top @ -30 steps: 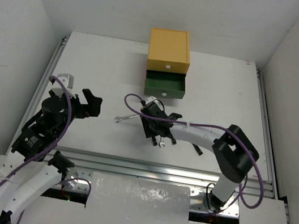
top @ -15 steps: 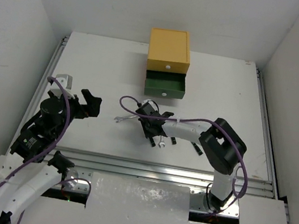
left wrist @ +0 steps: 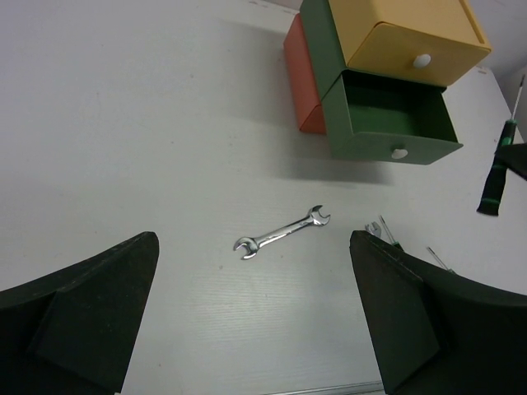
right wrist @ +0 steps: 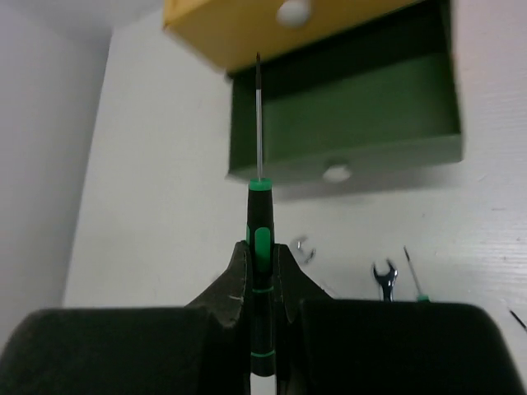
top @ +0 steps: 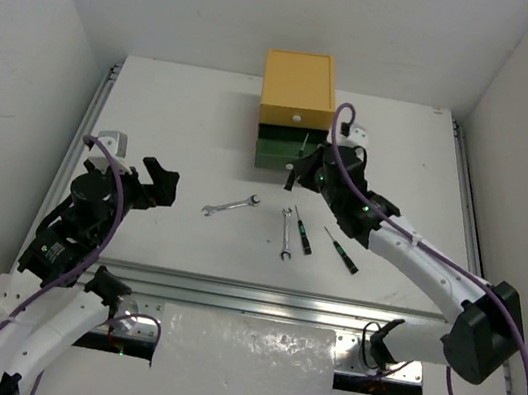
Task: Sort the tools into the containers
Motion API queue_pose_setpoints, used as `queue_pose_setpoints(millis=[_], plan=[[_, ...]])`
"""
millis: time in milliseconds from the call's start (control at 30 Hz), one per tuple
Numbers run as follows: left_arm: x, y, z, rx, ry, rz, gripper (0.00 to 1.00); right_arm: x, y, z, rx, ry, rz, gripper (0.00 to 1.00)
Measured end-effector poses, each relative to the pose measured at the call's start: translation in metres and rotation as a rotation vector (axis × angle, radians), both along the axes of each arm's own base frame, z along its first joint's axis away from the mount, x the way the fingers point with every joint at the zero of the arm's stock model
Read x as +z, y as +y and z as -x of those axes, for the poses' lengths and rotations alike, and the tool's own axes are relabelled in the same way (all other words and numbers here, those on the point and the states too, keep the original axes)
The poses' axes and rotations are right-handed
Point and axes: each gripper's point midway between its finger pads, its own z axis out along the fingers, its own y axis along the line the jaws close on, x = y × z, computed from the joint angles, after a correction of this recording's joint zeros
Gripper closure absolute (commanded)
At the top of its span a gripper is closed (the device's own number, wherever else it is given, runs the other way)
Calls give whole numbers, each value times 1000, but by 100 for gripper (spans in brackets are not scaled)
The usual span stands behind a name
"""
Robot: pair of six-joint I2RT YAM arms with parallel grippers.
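The green middle drawer (top: 280,146) (right wrist: 354,123) is open outward of my right gripper. I need to move that gripper outward, turn the screwdriver across the drawer and let it go inside.
My right gripper (top: 302,170) is shut on a green-and-black screwdriver (right wrist: 260,263) and holds it in front of the open green middle drawer (right wrist: 354,123). Its thin shaft points at the drawer. The yellow top drawer (top: 300,89) is closed, and the red-orange bottom drawer (left wrist: 298,74) shows only from the side. On the table lie a silver wrench (top: 231,206), a second wrench (top: 285,234) and two thin screwdrivers (top: 301,230), (top: 340,250). My left gripper (top: 160,183) is open and empty, left of the first wrench (left wrist: 281,232). No utility knife shows.
The chest stands at the back middle of the white table. Metal rails (top: 278,296) run along the near edge and both sides. White walls enclose the table. A small grey camera (top: 114,141) sits on the left arm's wrist.
My right gripper has left the tools in the table's middle and moved back to the open green drawer, carrying the green-and-black screwdriver. The left arm has barely moved.
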Motion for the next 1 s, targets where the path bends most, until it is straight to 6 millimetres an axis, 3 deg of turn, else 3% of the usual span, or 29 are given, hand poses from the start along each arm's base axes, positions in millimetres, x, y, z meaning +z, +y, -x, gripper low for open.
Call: queue_pose_setpoints(millis=[67,200,467,600,800,900,933,1000], plan=[[0,1,0,4,0,-1,0,9,-21,-20,-155,-12,-80,100],[0,1,0,6,-1,-2,0,5,-33,-39,-360,19,-199,100],[-3,0,-2,5,10,-6,0,-3,-32,-84,-662,73,-403,96],[-3,0,-2,5,12,-6,0,-5,-27,-107,-732,96,-460,95],[-2,0,-1,1,10,-5,0,-25,-32,-121,-780,128,-450,74],[-2,-1,-1,-4,11,-3,0,-26,-31,-122,-772,129,-442,65],[-2,-1,-1,-6,11,-3,0,-25,-31,-122,-767,126,-440,57],[-2,-2,-1,-7,11,-3,0,-24,-30,-124,-749,125,-436,54]])
